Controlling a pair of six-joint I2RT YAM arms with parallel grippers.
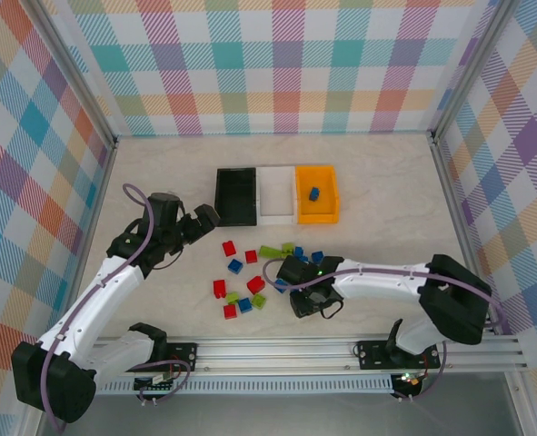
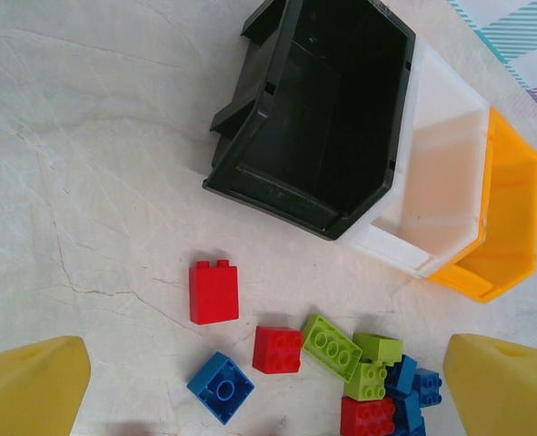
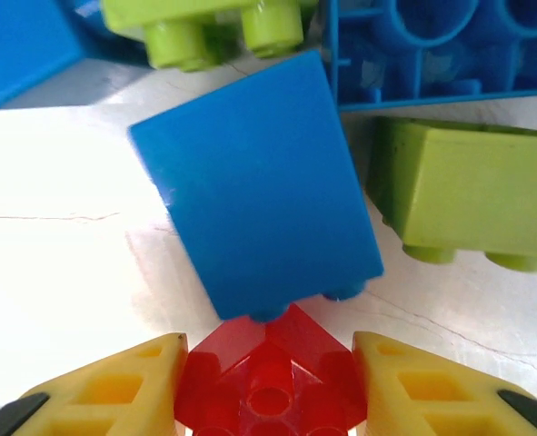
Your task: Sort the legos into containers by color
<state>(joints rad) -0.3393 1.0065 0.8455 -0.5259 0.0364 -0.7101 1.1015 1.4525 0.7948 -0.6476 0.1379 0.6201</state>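
The orange bin holds blue, so my right gripper should next rise from the pile and move outward over the empty white bin (image 1: 276, 194) to release the red lego.
Red, blue and lime legos lie scattered on the table in front of the bins, among them a red one (image 1: 229, 247) and a blue one (image 1: 235, 266). The black bin (image 1: 236, 211), white bin (image 1: 276, 213) and orange bin (image 1: 327, 211) stand side by side; a blue lego (image 1: 313, 193) lies in the orange one. My right gripper (image 1: 293, 289) (image 3: 268, 395) is down in the pile, shut on a red lego (image 3: 268, 381) that touches a blue lego (image 3: 254, 191). My left gripper (image 1: 204, 218) (image 2: 268, 395) hovers open beside the black bin (image 2: 323, 118).
Below the left gripper lie a tall red brick (image 2: 213, 291), a red square brick (image 2: 277, 350), an upside-down blue brick (image 2: 221, 387) and a lime plate (image 2: 332, 347). Lime bricks (image 3: 468, 191) crowd the right gripper. Checked walls enclose the table.
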